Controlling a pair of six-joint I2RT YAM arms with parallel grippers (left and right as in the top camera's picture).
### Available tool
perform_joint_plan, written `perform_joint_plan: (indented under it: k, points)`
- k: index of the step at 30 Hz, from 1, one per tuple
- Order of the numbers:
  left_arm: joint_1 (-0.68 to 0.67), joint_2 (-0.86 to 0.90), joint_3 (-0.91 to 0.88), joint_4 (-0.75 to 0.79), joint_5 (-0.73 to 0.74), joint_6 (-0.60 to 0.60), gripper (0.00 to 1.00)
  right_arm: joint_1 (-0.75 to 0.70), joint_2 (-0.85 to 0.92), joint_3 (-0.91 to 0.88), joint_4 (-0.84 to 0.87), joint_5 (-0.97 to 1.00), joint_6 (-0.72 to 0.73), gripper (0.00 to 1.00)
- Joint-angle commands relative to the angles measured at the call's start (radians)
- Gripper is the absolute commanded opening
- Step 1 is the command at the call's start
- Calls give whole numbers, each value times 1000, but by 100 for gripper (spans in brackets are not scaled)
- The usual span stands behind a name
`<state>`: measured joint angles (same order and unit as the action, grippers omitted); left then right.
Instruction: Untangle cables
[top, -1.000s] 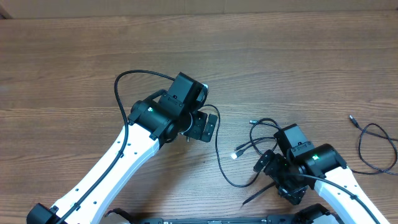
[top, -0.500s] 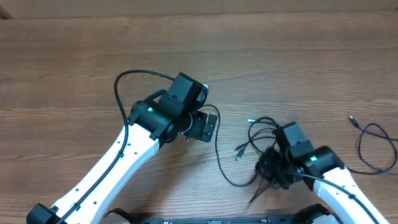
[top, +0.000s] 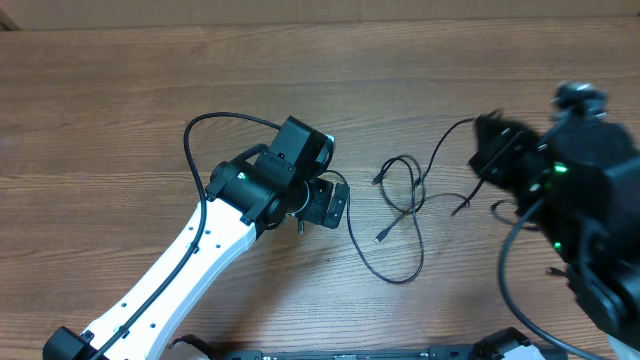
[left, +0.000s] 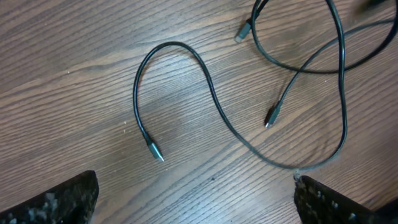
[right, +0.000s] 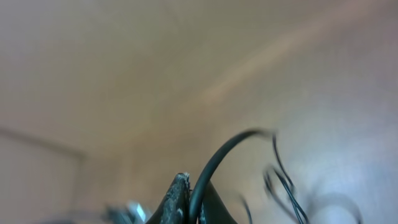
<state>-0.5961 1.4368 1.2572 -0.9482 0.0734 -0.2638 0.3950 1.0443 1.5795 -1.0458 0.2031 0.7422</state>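
Note:
The tabletop past the loops is below and to the right in the overhead view, so I should move my right gripper down and that way to let go of the cable.
Thin black cables (top: 405, 195) lie in loose loops on the wooden table, right of centre. One strand rises from them to my right gripper (top: 492, 150), which is lifted high, blurred, and shut on it. In the right wrist view that cable (right: 224, 152) comes out from between the closed fingertips (right: 180, 193). My left gripper (top: 327, 203) hangs open just left of the cables. Its view shows a cable loop (left: 205, 93) with a silver-tipped plug (left: 155, 151) and two more plug ends (left: 269, 118) on the wood ahead, and nothing between its fingers (left: 56, 202).
The left arm's own thicker black cable (top: 215, 120) arcs over the table (top: 100, 100) behind it. The raised right arm (top: 590, 200) covers the table's right side in the overhead view.
My right gripper shut on a cable and rose up and to the far right, dragging the tangle away from the front edge and spreading it out. The left arm has not moved.

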Motion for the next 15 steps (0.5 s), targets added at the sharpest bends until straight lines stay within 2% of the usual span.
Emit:
perform_joint_plan:
  k: [1,2,6,11,14,15]
  points:
    - [-5,1,8,3,-6,-18,100,6,-6,86,78,202,-34,4]
    - [-5,2,8,3,-6,-18,100,6,-6,96,160,252,-126,4]
    - [-5,1,8,3,-6,-18,100,6,-6,97,333,325,-320,4]
    - [-5,2,8,3,-6,-18,100,6,-4,97,613,550,-596,4]
    - [-5,1,8,3,-6,-18,100,-4,16,97,816,694,-842,4]
    - [-5,2,8,3,-6,-18,100,-27,39,97,919,728,-984,4]
